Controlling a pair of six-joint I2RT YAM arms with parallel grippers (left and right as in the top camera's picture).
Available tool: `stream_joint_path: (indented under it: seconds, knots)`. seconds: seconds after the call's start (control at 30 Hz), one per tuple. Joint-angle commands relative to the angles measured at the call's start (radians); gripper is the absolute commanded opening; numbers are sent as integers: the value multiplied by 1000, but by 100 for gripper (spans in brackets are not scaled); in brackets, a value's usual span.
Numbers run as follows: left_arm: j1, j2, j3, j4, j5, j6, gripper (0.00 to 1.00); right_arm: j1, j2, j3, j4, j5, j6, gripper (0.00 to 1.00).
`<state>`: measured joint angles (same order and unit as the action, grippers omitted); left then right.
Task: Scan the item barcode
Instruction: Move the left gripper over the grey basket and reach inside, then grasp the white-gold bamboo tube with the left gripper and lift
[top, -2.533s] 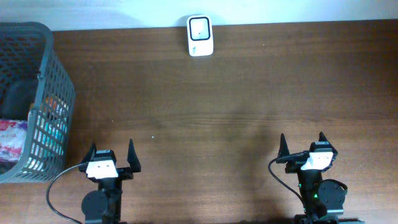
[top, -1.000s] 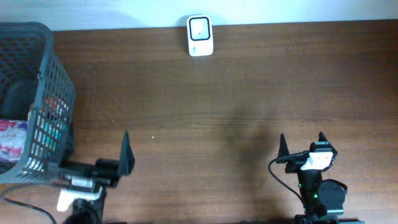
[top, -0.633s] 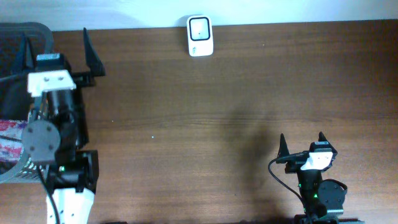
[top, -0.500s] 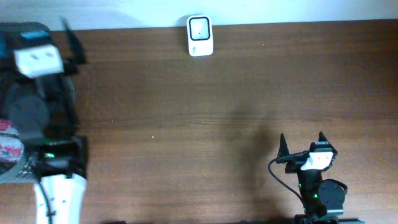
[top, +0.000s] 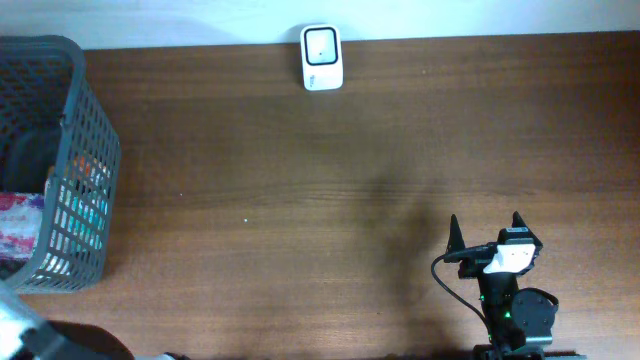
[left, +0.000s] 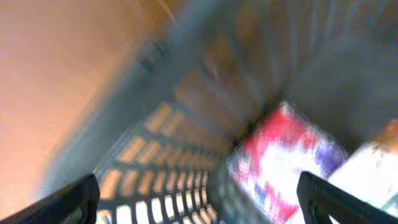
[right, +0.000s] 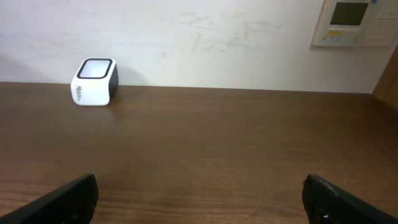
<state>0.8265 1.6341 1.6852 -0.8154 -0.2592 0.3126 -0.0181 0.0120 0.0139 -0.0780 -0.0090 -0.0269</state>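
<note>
The white, brown-ended item (left: 368, 174) lies beside the packet (left: 280, 155) inside the basket, so the robot's left gripper will move mostly straight down into the basket and onto the white item.
The white barcode scanner (top: 322, 57) stands at the table's far edge; the right wrist view has the scanner (right: 94, 81) at far left. Items lie in the grey mesh basket (top: 75, 110) on the left, among them a pink, white and purple packet (top: 18, 228). The left wrist view is blurred: my left gripper (left: 199, 202) is open above the basket wall (left: 161, 186), and the packet (left: 280, 155) lies beyond it, untouched. In the overhead view only a blurred piece of the left arm (top: 25, 335) shows at the bottom left corner. My right gripper (top: 485, 230) is open and empty at the near right.
An orange and blue item (top: 88, 190) shows through the basket mesh. A wall panel (right: 351, 22) hangs at the upper right behind the table. Bare brown tabletop (top: 320, 200) lies between basket, scanner and right arm.
The left arm swung from its near-left spot up over the basket. The right arm stayed still.
</note>
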Motion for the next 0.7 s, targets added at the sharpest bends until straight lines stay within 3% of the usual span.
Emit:
stream_joint_path:
  seconds: [0.0, 0.1, 0.23, 0.37, 0.5, 0.57, 0.67]
  knots:
    - [12, 97, 0, -62, 188, 114, 99, 6, -6, -8, -1, -5, 1, 99]
    - [11, 124, 0, -103, 290, 220, 99, 6, -6, -8, -1, -5, 1, 98]
    - [12, 124, 0, -72, 309, 219, 99, 6, -6, -8, -1, -5, 1, 99]
    - [10, 171, -2, -119, 532, 220, 100, 6, -6, -8, -1, -5, 1, 99]
    - [-8, 282, -3, -149, 526, 220, 99, 6, -6, -8, -1, -5, 1, 99]
    - [-8, 298, -3, -156, 526, 229, 87, 6, -6, -8, -1, -5, 1, 99]
    - [-15, 310, -3, -168, 529, 239, 84, 6, -6, -8, -1, -5, 1, 99]
